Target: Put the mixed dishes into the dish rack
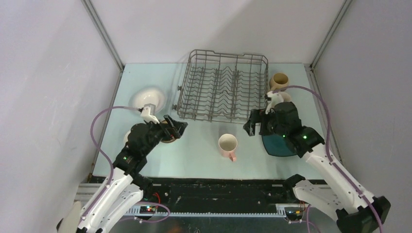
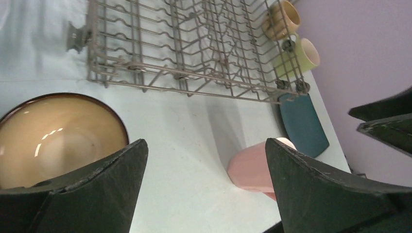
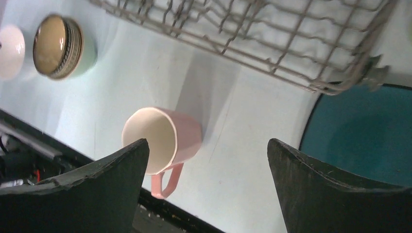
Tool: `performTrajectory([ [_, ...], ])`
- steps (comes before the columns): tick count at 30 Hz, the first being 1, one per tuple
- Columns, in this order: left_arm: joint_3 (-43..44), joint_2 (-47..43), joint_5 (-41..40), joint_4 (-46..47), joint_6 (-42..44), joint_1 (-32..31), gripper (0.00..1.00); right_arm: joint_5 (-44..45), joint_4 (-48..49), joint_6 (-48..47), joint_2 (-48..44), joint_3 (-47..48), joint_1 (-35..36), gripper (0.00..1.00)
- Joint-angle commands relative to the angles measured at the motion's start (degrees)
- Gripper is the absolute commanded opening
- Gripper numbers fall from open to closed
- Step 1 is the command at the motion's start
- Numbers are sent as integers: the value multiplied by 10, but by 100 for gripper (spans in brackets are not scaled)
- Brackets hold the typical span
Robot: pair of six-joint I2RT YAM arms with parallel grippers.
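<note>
The right gripper moves down and across onto the pink mug's plate-side rim [image 1: 236,142] [image 3: 175,136] next, since the mug is below it and to its left in the top view.
The grey wire dish rack [image 1: 222,85] stands at the back centre with nothing in it. A pink mug [image 1: 228,144] stands upright in front of it, between my two grippers. My left gripper [image 1: 177,128] hangs open above a light brown bowl [image 2: 58,136], which sits nested in a pale green bowl [image 3: 90,53]. My right gripper [image 1: 252,127] is open over the left edge of the dark teal square plate [image 1: 279,144]. Tan mug [image 1: 279,80] and light-green mug [image 2: 301,56] stand right of the rack. A white bowl [image 1: 148,97] lies left of the rack.
Grey walls close in the table on the left, back and right. A small white dish [image 3: 9,51] lies left of the stacked bowls near the left wall. The black table front edge [image 3: 160,206] runs just below the pink mug.
</note>
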Motion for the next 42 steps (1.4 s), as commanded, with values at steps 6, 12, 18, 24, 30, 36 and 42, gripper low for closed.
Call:
performTrajectory([
  [6,-28,37,113,126,-29,0,98,29,-22,-25,114,28,116,85],
  [12,-35,41,125,136,-35,0,98,11,21,-4,193,28,138,74],
  [18,-34,40,128,125,-36,0,98,-10,56,13,251,28,168,56],
  [24,-33,50,157,134,-64,0,98,-58,64,17,265,30,171,0],
  [30,-60,51,225,230,-121,0,98,-167,89,26,184,31,133,0],
  [36,-75,73,270,366,-182,1,98,-316,187,104,109,21,47,0],
  [42,-67,118,298,503,-263,0,98,-407,350,223,107,13,-7,0],
])
